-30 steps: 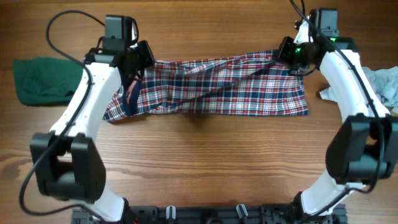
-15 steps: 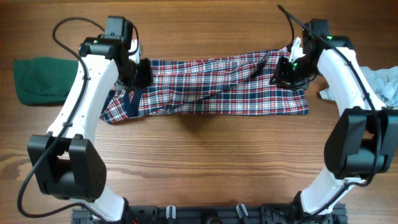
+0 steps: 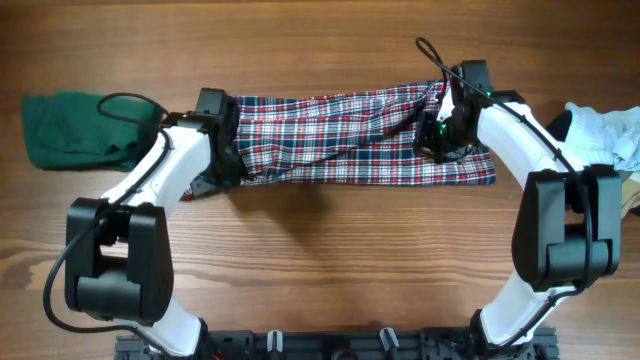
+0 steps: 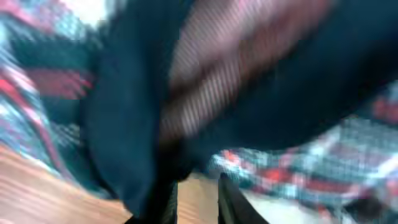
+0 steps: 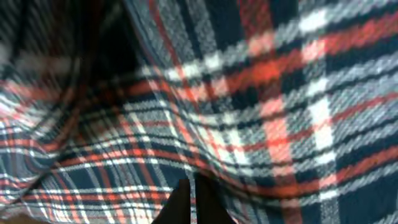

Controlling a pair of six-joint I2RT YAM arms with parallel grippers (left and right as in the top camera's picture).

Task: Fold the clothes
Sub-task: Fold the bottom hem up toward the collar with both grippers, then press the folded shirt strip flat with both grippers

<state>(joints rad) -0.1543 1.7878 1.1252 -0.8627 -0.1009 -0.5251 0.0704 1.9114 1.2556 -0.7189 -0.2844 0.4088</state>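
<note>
My right gripper will next move toward the garment's end by the light blue pile and release the held part, which sits short of that end.
The red, navy and white plaid garment (image 3: pixel 340 140) lies stretched sideways across the far half of the table. My left gripper (image 3: pixel 228 160) is at its left end. In the blurred left wrist view its fingers (image 4: pixel 196 199) stand a narrow gap apart, with navy trim (image 4: pixel 124 124) bunched at their tips and wood showing between them. My right gripper (image 3: pixel 438 140) is on the garment's right part. In the right wrist view its fingers (image 5: pixel 191 199) are pressed together in the plaid cloth (image 5: pixel 249 93), which fills the frame.
A folded dark green cloth (image 3: pixel 70 130) lies at the far left of the wooden table (image 3: pixel 330 260). A white and light blue cloth pile (image 3: pixel 610 135) sits at the right edge. Both arms reach in from the near edge.
Both grippers have moved from the garment's far corners toward me and inward, leaving its far edge where it was. The left end is now tucked in and the garment looks narrower.
</note>
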